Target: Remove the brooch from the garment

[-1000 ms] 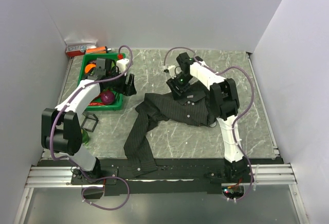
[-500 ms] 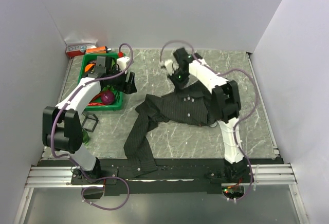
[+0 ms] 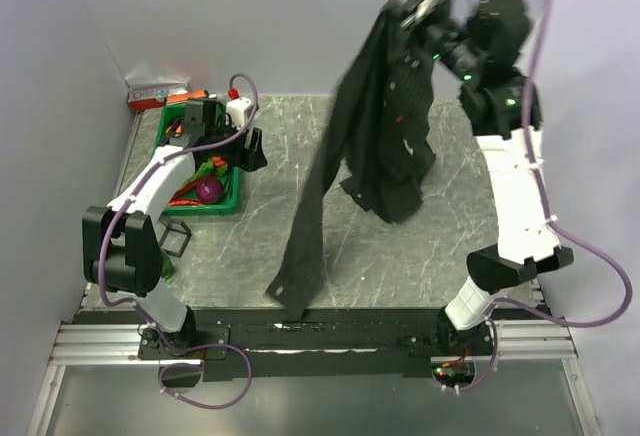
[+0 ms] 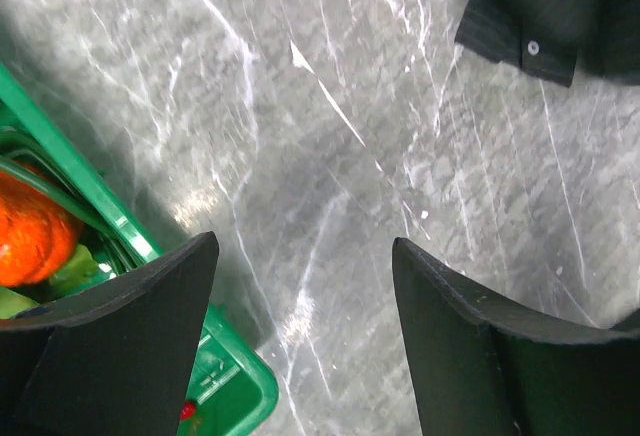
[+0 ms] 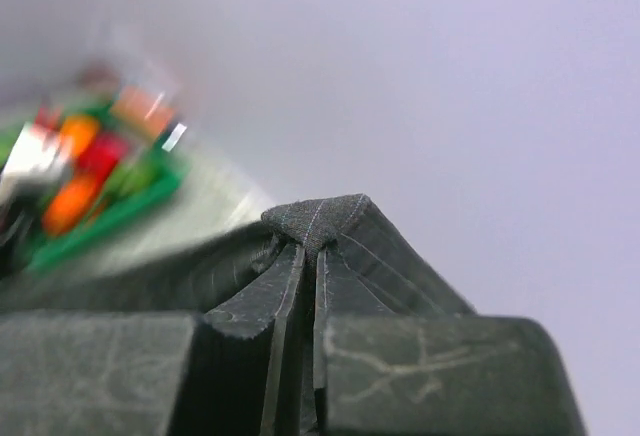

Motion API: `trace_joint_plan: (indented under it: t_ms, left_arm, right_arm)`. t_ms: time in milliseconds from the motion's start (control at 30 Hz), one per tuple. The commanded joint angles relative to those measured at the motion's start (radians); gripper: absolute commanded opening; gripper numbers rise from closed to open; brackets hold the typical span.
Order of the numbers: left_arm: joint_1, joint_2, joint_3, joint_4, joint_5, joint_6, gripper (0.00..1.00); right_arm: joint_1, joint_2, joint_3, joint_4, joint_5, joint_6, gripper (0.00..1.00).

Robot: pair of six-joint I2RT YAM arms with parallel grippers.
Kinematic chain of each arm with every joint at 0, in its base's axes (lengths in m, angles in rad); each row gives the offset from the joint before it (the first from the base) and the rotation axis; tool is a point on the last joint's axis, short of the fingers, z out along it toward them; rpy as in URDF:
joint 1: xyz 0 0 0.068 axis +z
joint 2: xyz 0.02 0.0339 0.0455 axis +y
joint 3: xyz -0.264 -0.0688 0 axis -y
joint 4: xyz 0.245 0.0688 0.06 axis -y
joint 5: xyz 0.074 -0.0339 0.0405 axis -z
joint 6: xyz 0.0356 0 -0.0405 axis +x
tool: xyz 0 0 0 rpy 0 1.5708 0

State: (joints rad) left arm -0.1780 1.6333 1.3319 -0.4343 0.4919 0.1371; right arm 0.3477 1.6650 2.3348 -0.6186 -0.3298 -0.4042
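The garment's basket-side edge point(image 3: 350, 185) point(image 4: 488, 28) hangs unheld to the right of my left gripper in the top view. That gripper comes across bare tabletop onto it next.
The garment point(image 3: 385, 106), dark and pinstriped, hangs in the air from my right gripper point(image 3: 408, 11), which is raised high at the back right. One sleeve trails down to the table near the front edge point(image 3: 297, 286). In the right wrist view my right gripper point(image 5: 308, 248) is shut on a fold of the garment point(image 5: 322, 216). My left gripper point(image 3: 250, 151) is open and empty, low beside the green basket. In the left wrist view it point(image 4: 305, 251) hovers over bare table, with a cuff of the garment point(image 4: 530, 26) at the top right. I cannot make out the brooch.
A green basket point(image 3: 232, 203) of toy vegetables stands at the back left; its corner shows in the left wrist view point(image 4: 215, 396). A red and white box point(image 3: 155, 94) lies behind it. A small black frame point(image 3: 177, 239) lies near the left arm. White walls enclose the table.
My right arm has swung up and to the right, lifting the garment off the table so it hangs. My left gripper stayed beside the basket.
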Motion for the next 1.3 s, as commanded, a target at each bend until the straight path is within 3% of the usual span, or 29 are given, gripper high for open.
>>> trace_joint_plan:
  t_ms: [0, 67, 167, 200, 300, 500, 800, 933, 1033, 1233, 1267]
  left_arm:
    - [0.005, -0.001, 0.058, 0.065, 0.017, 0.006, 0.76]
    - [0.005, 0.008, 0.062, 0.092, 0.039, 0.001, 0.76]
    - [-0.003, 0.036, 0.058, 0.144, 0.092, -0.004, 0.76]
    - [-0.009, 0.052, 0.05, 0.16, 0.112, -0.001, 0.76]
    - [-0.058, 0.106, 0.05, 0.195, 0.128, 0.045, 0.76]
    - [-0.208, 0.242, 0.084, 0.258, 0.07, 0.11, 0.74]
    - [-0.399, 0.387, 0.127, 0.405, -0.041, 0.16, 0.72]
    - [-0.429, 0.464, 0.213, 0.398, -0.052, 0.136, 0.72]
    - [-0.451, 0.502, 0.243, 0.414, -0.134, 0.104, 0.71]
    - [-0.471, 0.569, 0.322, 0.362, -0.266, 0.087, 0.56]
    - [-0.471, 0.573, 0.328, 0.35, -0.266, 0.088, 0.49]
  right_arm:
    - [-0.055, 0.004, 0.099, 0.187, 0.13, 0.05, 0.0]
    - [-0.116, -0.02, 0.078, 0.204, 0.152, 0.051, 0.0]
    - [-0.208, -0.097, -0.087, 0.215, 0.186, 0.074, 0.0]
    - [-0.242, -0.122, -0.211, 0.212, 0.164, 0.114, 0.0]
    - [-0.343, -0.227, -0.485, 0.226, 0.169, 0.163, 0.0]
    - [-0.502, -0.317, -0.767, 0.148, 0.095, 0.215, 0.0]
    - [-0.546, -0.304, -0.793, 0.023, 0.008, 0.183, 0.0]
    - [-0.562, -0.301, -0.799, 0.007, -0.024, 0.176, 0.0]
    - [-0.566, -0.298, -0.802, 0.002, -0.06, 0.177, 0.0]
    - [-0.57, -0.287, -0.815, 0.025, -0.097, 0.211, 0.0]
    - [-0.569, -0.284, -0.813, 0.028, -0.101, 0.215, 0.0]
